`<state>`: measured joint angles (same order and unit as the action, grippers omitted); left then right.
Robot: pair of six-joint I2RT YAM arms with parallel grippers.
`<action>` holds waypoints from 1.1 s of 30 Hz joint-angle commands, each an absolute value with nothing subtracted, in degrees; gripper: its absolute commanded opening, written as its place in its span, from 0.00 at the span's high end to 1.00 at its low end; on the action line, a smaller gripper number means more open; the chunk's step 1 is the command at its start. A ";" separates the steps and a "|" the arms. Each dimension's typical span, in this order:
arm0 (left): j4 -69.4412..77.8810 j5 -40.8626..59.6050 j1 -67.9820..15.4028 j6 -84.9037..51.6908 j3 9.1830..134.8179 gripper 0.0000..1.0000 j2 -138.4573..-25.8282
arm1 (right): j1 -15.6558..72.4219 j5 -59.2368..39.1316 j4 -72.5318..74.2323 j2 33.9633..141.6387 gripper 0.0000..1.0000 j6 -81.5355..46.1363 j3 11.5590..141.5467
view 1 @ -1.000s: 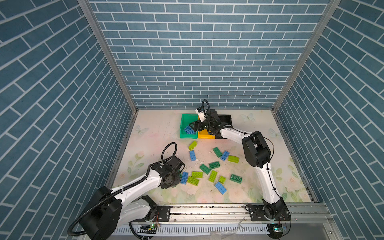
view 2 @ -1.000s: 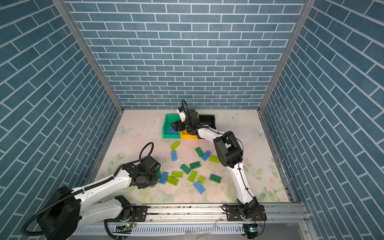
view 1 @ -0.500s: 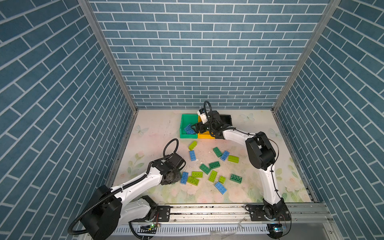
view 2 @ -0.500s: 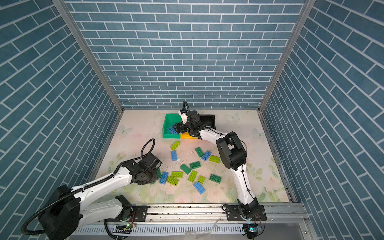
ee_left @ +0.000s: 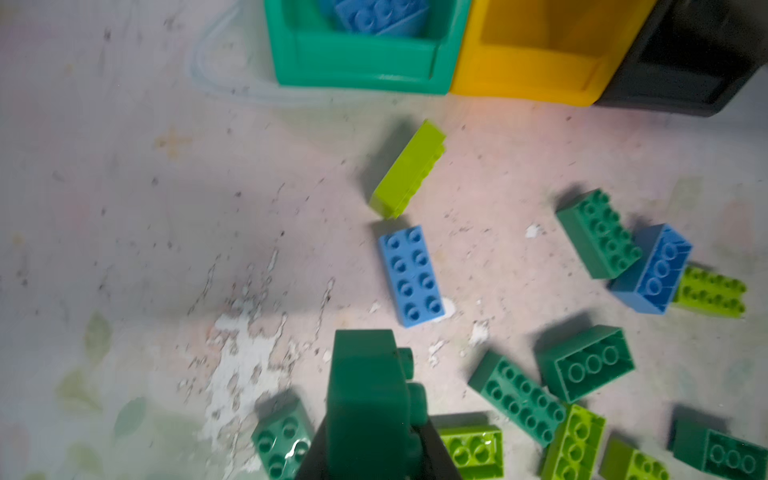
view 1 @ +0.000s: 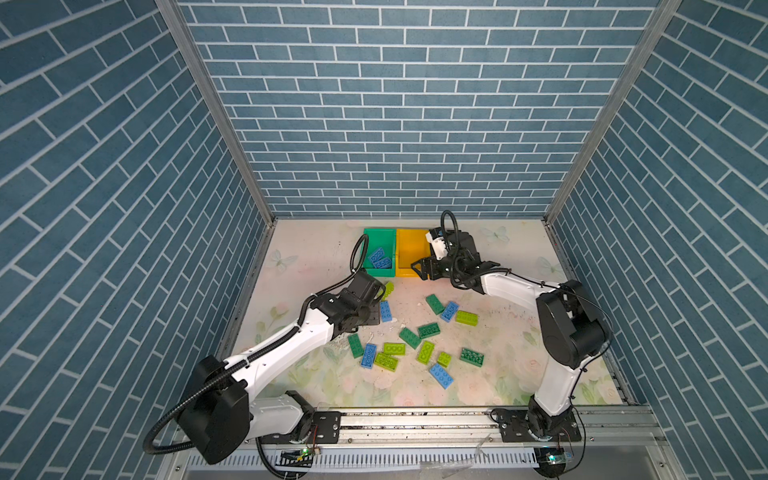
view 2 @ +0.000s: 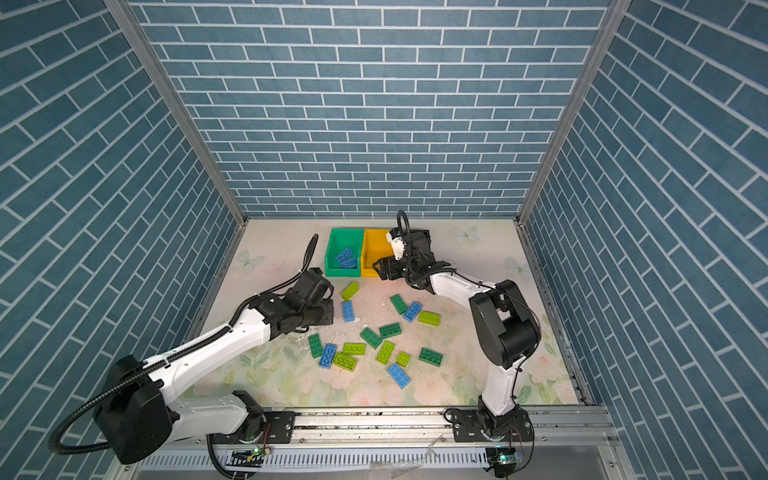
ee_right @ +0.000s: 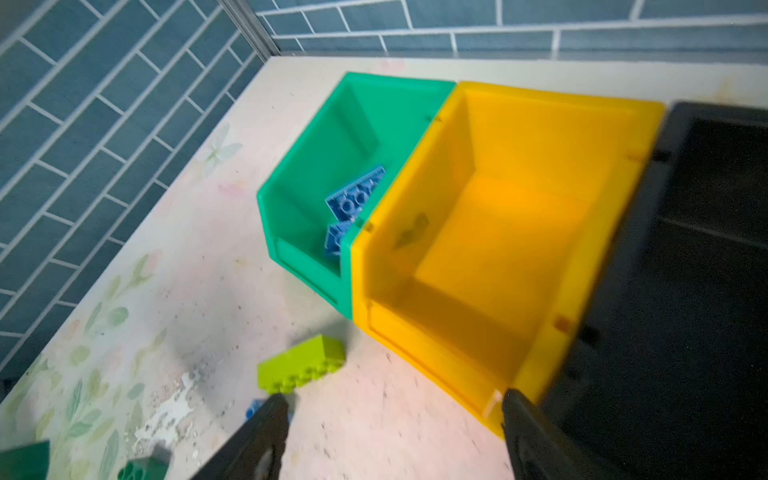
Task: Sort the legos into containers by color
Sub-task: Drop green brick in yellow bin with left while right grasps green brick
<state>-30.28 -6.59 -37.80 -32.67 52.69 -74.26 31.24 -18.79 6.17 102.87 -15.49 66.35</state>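
The left gripper moves outward over the container's bottom next and releases the dark green lego [ee_left: 368,386] there, since the empty yellow container stands outward.
My left gripper [ee_left: 374,436] is shut on a dark green lego [ee_left: 368,386], held above the table; in a top view the left gripper [view 1: 372,312] sits beside a loose blue lego [view 1: 385,311]. A lime lego [ee_left: 409,168] lies just beyond, on its side. Several dark green, lime and blue legos [view 1: 415,336] are scattered mid-table. The green container [view 1: 376,243] holds blue legos [ee_right: 357,195]. The yellow container [ee_right: 503,232] looks empty. The black container [ee_right: 706,249] is mostly hidden by the right arm in both top views. My right gripper [ee_right: 392,401] is open and empty at the yellow container's front lip, also seen in a top view [view 2: 380,270].
Blue brick-pattern walls [view 1: 399,124] close in the back and both sides. A metal rail [view 1: 415,419] with both arm bases runs along the front edge. The floral tabletop [ee_left: 232,357] is scuffed and flaking in the middle.
My left gripper closed on the dark green lego and carried it away from the front, toward the containers. My right gripper drew back from over the containers to the yellow one's front lip.
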 commanded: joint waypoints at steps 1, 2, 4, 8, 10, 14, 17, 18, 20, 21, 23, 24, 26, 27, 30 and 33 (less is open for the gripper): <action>-22.56 -5.52 -38.00 -25.93 56.82 0.93 -77.49 | 31.46 -17.14 1.19 96.96 0.19 -14.66 62.30; -20.37 -4.31 -38.12 -24.70 58.16 0.93 -78.81 | 31.47 -16.44 0.34 95.43 0.19 -14.21 60.56; -16.48 -2.40 -38.07 -22.35 60.88 0.93 -81.61 | 31.44 -15.46 -0.96 92.24 0.19 -13.59 57.31; -13.86 -0.63 -38.06 -17.34 68.97 0.93 -88.86 | 31.46 -14.06 -2.15 84.24 0.18 -13.45 48.67; -13.01 0.68 -38.01 -15.29 72.55 0.93 -92.39 | 31.46 -13.87 -2.98 80.04 0.18 -14.10 44.91; -12.34 3.07 -38.09 -11.71 79.90 0.94 -99.54 | 31.64 -15.21 -6.53 73.48 0.17 -17.25 39.28; -12.75 2.94 -37.97 -9.70 84.67 0.94 -104.53 | 32.34 -13.98 -10.35 70.23 0.17 -20.09 36.54; -12.66 2.98 -37.88 -9.13 86.02 0.94 -105.98 | 32.78 -13.51 -11.47 69.01 0.17 -20.94 35.54; -13.02 2.73 -37.71 -8.49 88.76 0.94 -109.04 | 33.18 -13.36 -13.10 66.57 0.17 -22.92 33.66; -13.42 2.66 -37.53 -8.53 90.20 0.94 -110.52 | 33.51 -13.69 -13.55 65.22 0.17 -24.02 32.63; -13.65 2.86 -37.03 -8.67 91.97 0.94 -112.76 | 34.05 -14.84 -14.11 62.83 0.17 -26.29 30.87; -13.50 2.86 -36.67 -9.03 92.42 0.94 -113.87 | 34.36 -15.57 -14.15 61.87 0.16 -27.44 29.86; -13.10 3.46 -35.60 -10.04 92.98 0.94 -115.65 | 35.38 -15.55 -14.57 60.83 0.16 -29.07 28.39; -12.94 4.19 -34.91 -10.62 93.38 0.94 -116.55 | 36.01 -15.18 -14.76 60.67 0.16 -29.64 27.70; -12.92 7.73 -33.16 -12.28 94.55 0.94 -118.98 | 37.28 -13.94 -16.52 61.37 0.16 -30.41 27.15; -12.22 8.49 -32.69 -12.28 94.92 0.93 -120.48 | 38.42 -12.48 -16.92 61.67 0.16 -30.23 26.57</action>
<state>-12.95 6.39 -33.26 -11.79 93.06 -119.52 37.58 -14.31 -14.81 61.60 -27.51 27.14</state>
